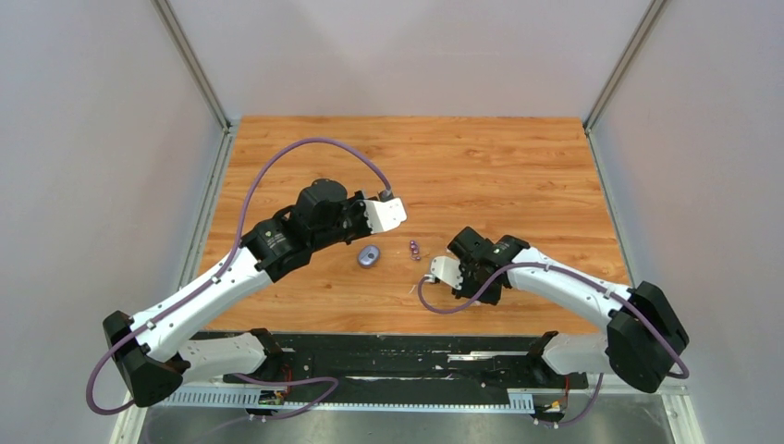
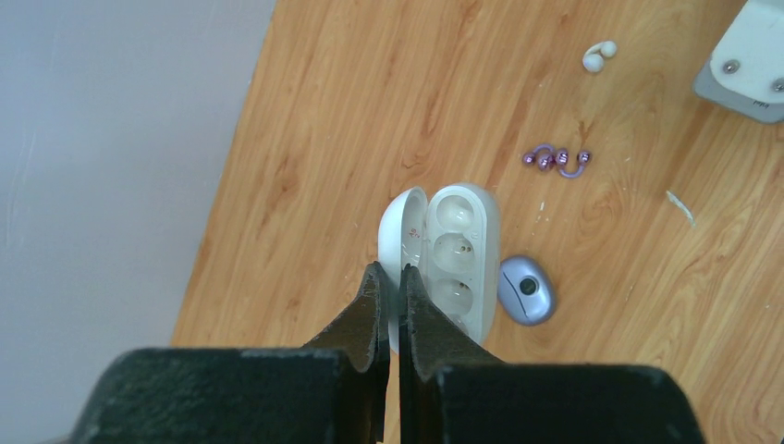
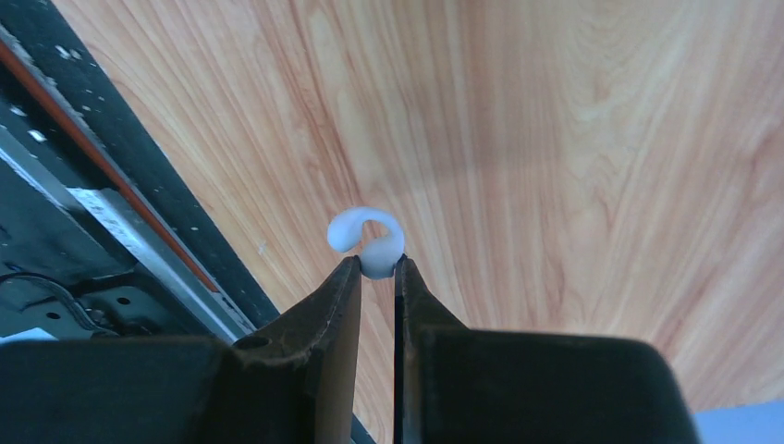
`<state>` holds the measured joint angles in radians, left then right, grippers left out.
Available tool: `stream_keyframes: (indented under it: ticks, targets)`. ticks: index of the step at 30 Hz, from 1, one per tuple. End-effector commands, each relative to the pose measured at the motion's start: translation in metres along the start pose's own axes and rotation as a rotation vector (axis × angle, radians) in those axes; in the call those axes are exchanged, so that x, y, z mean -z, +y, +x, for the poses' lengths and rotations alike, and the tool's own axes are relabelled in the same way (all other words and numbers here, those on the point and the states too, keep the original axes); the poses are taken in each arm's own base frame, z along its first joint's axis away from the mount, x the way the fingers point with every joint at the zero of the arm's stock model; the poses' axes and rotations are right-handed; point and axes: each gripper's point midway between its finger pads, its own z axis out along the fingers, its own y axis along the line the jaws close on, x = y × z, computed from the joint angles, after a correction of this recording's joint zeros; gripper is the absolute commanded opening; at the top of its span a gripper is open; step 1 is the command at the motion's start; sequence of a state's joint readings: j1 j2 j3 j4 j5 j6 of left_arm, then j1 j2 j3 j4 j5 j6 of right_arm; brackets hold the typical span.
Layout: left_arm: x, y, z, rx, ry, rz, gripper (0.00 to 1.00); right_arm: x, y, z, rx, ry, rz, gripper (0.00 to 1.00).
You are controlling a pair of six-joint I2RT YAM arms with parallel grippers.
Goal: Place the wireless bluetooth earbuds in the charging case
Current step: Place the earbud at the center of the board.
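Note:
My right gripper will next take the white earbud outward and to the left in the top view, and down toward the wooden board, since the earbud is to be placed at the board's center.
The white charging case [image 2: 458,250] stands open, its lid [image 2: 399,231] swung left and its round sockets empty. My left gripper [image 2: 393,276] is shut on the lid's edge; in the top view this gripper [image 1: 393,211] hides the case. My right gripper [image 3: 377,264] is shut on a white earbud [image 3: 365,236], pinching one bulb while the curled end sticks out, held above the wood near the table's front edge. Another white earbud [image 2: 599,55] lies on the table. Two purple earbuds [image 2: 557,161] lie together between the arms [image 1: 415,248].
A closed purple case [image 2: 527,289] rests on the wood just right of the white case and shows in the top view [image 1: 369,256]. The right gripper's white housing [image 2: 749,55] is close to the right of the purple earbuds. A black rail [image 3: 111,185] borders the table's near edge.

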<state>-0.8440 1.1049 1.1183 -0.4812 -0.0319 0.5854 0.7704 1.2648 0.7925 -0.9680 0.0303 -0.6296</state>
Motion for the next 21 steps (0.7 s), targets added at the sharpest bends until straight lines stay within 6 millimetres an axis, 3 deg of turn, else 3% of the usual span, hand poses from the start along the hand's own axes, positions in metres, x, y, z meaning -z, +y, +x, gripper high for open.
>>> stream_keyframes:
  ticks: [1,4,11,21]
  targets:
    - [0.009,0.001,-0.009,0.028,-0.045,-0.007,0.0,-0.002,0.002,-0.036,-0.034,-0.116,-0.076,0.0]
    - [0.01,0.003,-0.009,0.031,-0.044,-0.013,0.0,-0.01,-0.011,-0.057,-0.107,-0.188,-0.072,0.0]
    - [0.012,0.011,-0.005,0.045,-0.026,-0.027,0.0,-0.022,-0.035,-0.086,-0.156,-0.259,-0.031,0.01]
    - [0.009,0.025,-0.009,0.012,-0.045,-0.073,0.0,-0.032,-0.031,-0.074,-0.227,-0.266,-0.064,0.01]
